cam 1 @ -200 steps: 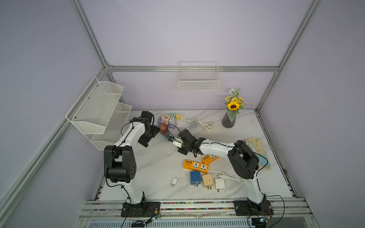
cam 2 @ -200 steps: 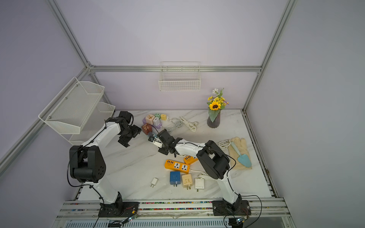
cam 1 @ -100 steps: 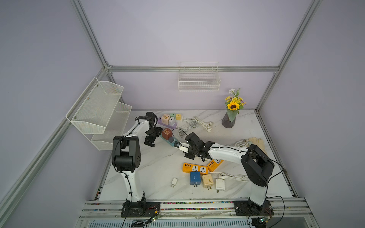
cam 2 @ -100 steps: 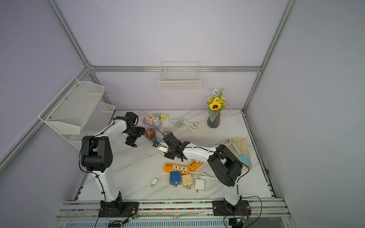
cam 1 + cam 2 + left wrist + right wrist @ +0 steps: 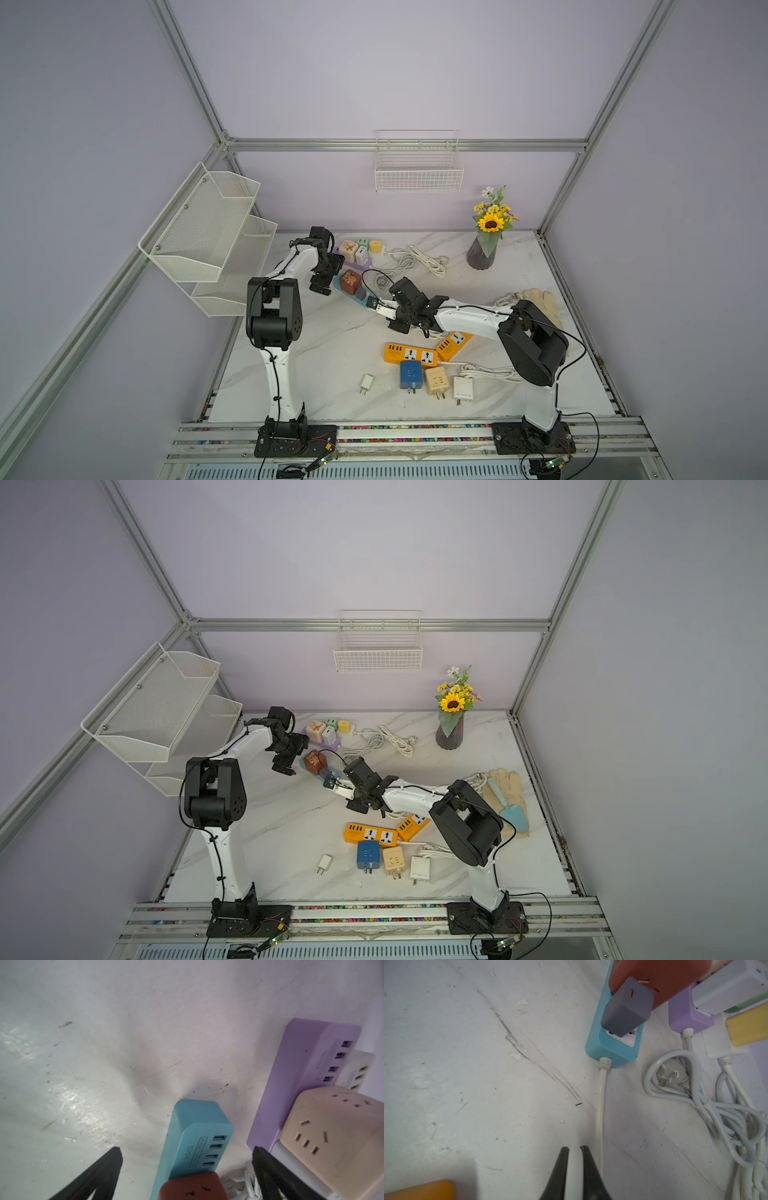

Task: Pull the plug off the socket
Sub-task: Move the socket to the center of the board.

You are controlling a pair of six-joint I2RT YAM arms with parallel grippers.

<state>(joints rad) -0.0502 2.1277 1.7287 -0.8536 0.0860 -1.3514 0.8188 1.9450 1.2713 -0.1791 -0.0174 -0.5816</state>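
Next I should lower my open left gripper toward the tabletop around the socket strip's USB end (image 5: 337, 282) (image 5: 203, 1140) and close on both long sides of the strip, since that end stands bare of plugs.
A teal socket strip (image 5: 353, 291) (image 5: 195, 1132) lies on the marble table, left of centre. A red-brown cube plug (image 5: 350, 281) (image 5: 191, 1186) and a grey plug (image 5: 360, 293) (image 5: 627, 1007) sit in it. My left gripper (image 5: 331, 275) (image 5: 187, 1149) is open. Its fingers stand on either side of the strip's USB end, just short of the red-brown plug and touching neither. My right gripper (image 5: 376, 305) (image 5: 574, 1148) is shut. Its tips hold the strip's white cord (image 5: 600, 1105), a short way from the cord end.
A purple strip (image 5: 291, 1084) carrying beige and white adapters, and a white strip carrying green and yellow ones, lie just behind, with coiled white cords (image 5: 415, 262). Orange strips (image 5: 409, 354) and loose adapters (image 5: 411, 374) lie in front. A vase (image 5: 482, 251), gloves (image 5: 505, 783) and a wire shelf (image 5: 216, 245) line the sides.
The teal strip and its plugs slid a little forward and right with my right gripper, then stopped. My left gripper swung in from the left to straddle the strip's end.
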